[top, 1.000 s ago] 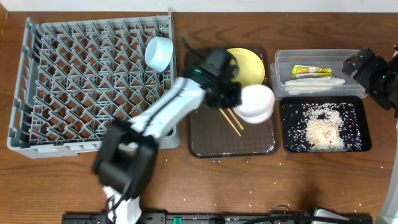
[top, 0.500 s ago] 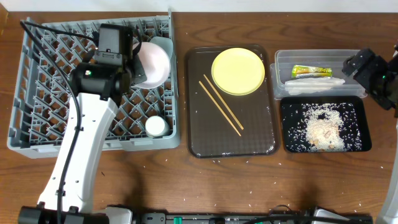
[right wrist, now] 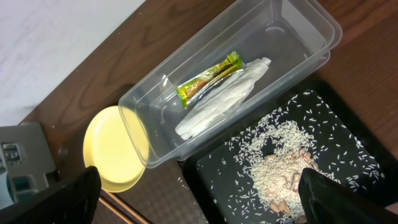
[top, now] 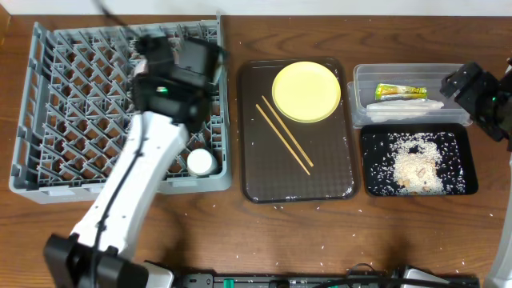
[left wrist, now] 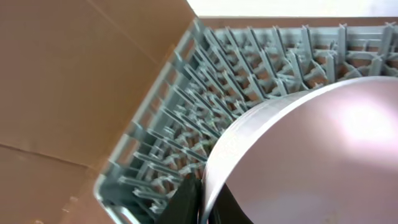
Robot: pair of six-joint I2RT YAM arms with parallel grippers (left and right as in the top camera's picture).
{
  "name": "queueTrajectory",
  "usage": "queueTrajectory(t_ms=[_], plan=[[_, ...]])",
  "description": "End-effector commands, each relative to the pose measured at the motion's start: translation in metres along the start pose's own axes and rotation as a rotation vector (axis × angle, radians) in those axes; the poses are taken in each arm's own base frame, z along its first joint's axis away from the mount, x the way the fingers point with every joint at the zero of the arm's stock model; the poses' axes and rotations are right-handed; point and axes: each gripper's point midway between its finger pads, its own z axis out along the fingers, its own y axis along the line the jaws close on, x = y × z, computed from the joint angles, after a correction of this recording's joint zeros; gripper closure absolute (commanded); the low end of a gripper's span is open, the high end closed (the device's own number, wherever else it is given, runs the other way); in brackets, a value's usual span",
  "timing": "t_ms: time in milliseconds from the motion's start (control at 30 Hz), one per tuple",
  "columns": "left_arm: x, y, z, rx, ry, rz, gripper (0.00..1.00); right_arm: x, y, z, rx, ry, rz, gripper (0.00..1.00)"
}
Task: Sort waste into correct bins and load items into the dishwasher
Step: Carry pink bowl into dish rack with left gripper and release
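Next, the left gripper moves back and down to release the bowl's rim over the rack's wires beyond the small white cup. It goes there because that part of the rack looks empty.
My left gripper (left wrist: 202, 202) is shut on the rim of the white bowl (left wrist: 311, 149), holding it over the far right corner of the grey dishwasher rack (left wrist: 249, 81). In the overhead view the left gripper (top: 194, 60) and arm cover that bowl. A small white cup (top: 200, 162) stands in the rack (top: 48, 104). The yellow plate (top: 306, 91) and chopsticks (top: 284, 134) lie on the brown tray. The clear tub (right wrist: 311, 18) holds the yellow-green wrapper (right wrist: 208, 76) and white wrapper (right wrist: 217, 99). Rice (right wrist: 280, 168) covers the black tray (top: 372, 172). My right gripper (right wrist: 199, 196) hangs open above these bins.
The dark brown serving tray (top: 264, 172) sits between the rack and the bins. Stray rice grains dot the wooden table near its front edge (top: 320, 264). The right arm (top: 480, 92) hovers at the table's far right edge.
The left arm carried the white bowl from over the brown tray to the rack's far right corner, then swung so that it covers the bowl from above. The right arm has not moved.
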Motion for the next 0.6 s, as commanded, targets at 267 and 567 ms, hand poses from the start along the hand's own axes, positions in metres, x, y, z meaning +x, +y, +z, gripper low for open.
queueTrajectory(t_ms=[267, 567], plan=[[0.021, -0.037, 0.014, -0.329, -0.148, 0.208, 0.93, -0.001, -0.003, -0.001, 0.011, -0.006, 0.017, 0.01], [0.044, -0.046, 0.019, -0.346, -0.162, 0.209, 0.92, -0.001, -0.003, -0.001, 0.011, -0.006, 0.017, 0.01]])
